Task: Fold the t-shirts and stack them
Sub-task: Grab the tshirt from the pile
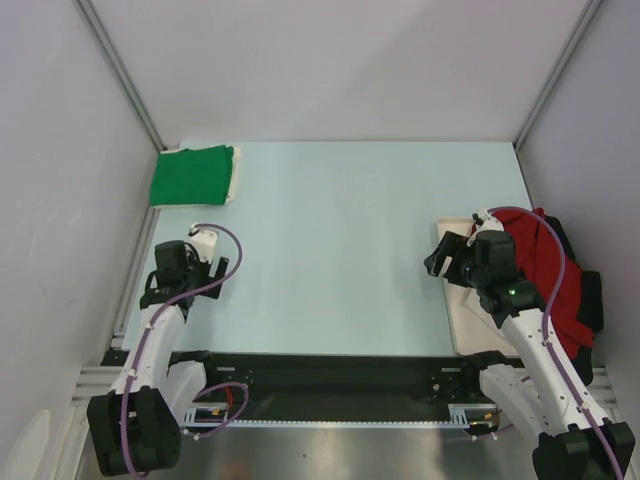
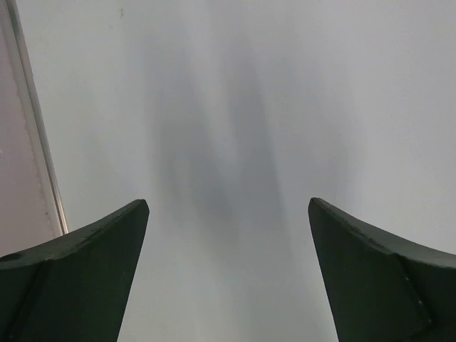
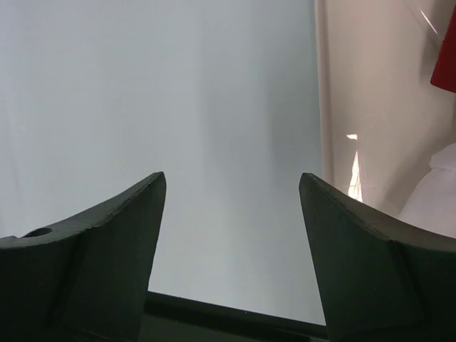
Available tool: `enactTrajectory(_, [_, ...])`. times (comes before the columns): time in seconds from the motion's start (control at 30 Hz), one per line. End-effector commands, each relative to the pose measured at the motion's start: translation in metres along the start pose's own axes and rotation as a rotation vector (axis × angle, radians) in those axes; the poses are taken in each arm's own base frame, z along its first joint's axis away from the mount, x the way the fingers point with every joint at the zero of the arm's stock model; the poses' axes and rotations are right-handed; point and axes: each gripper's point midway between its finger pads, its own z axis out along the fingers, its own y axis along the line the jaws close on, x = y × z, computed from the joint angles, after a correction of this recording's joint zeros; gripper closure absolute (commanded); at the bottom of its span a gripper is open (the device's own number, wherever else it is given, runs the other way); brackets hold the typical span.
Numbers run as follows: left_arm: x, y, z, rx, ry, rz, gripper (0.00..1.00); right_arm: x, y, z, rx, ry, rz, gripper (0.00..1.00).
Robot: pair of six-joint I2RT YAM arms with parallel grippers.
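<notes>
I need to move my right gripper across the cream board next, turn it and lower it onto the red t-shirt's crumpled cloth [image 1: 529, 241], which is below the gripper and to its right in the top view.
A bright green t-shirt [image 1: 191, 175] lies folded at the table's far left corner on a cream board. A deep red t-shirt [image 1: 545, 265] lies crumpled at the right edge, over a black garment [image 1: 590, 300] and a cream board [image 1: 472, 315]; a corner of it shows in the right wrist view [image 3: 444, 60]. My left gripper [image 1: 213, 262] is open and empty above bare table at the left; its fingers [image 2: 92, 271] frame only table. My right gripper [image 1: 446, 258] is open and empty, just left of the red t-shirt, at the board's left edge.
The pale table top [image 1: 340, 240] lies between the two arms. Grey walls with metal rails [image 1: 120, 70] close in the left, back and right. A black strip [image 1: 330, 375] runs along the near edge between the arm bases.
</notes>
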Motion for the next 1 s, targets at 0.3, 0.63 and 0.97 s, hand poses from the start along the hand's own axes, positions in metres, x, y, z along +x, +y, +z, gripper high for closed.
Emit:
enactTrajectory(0.3, [-0.010,0.002,0.003,-0.004,-0.024,-0.031,0.00,-0.013,0.000,-0.002,0.000,-0.060,-0.018,0.19])
enactTrajectory(0.63, [-0.126,-0.061,-0.049,0.538,-0.375,0.153,0.00,-0.085,-0.065,-0.013,0.396,-0.185,0.101,0.00])
enactTrajectory(0.97, [-0.195,-0.079,-0.036,0.273,-0.297,0.340,0.00,-0.111,-0.192,-0.031,0.794,-0.265,0.327,0.03])
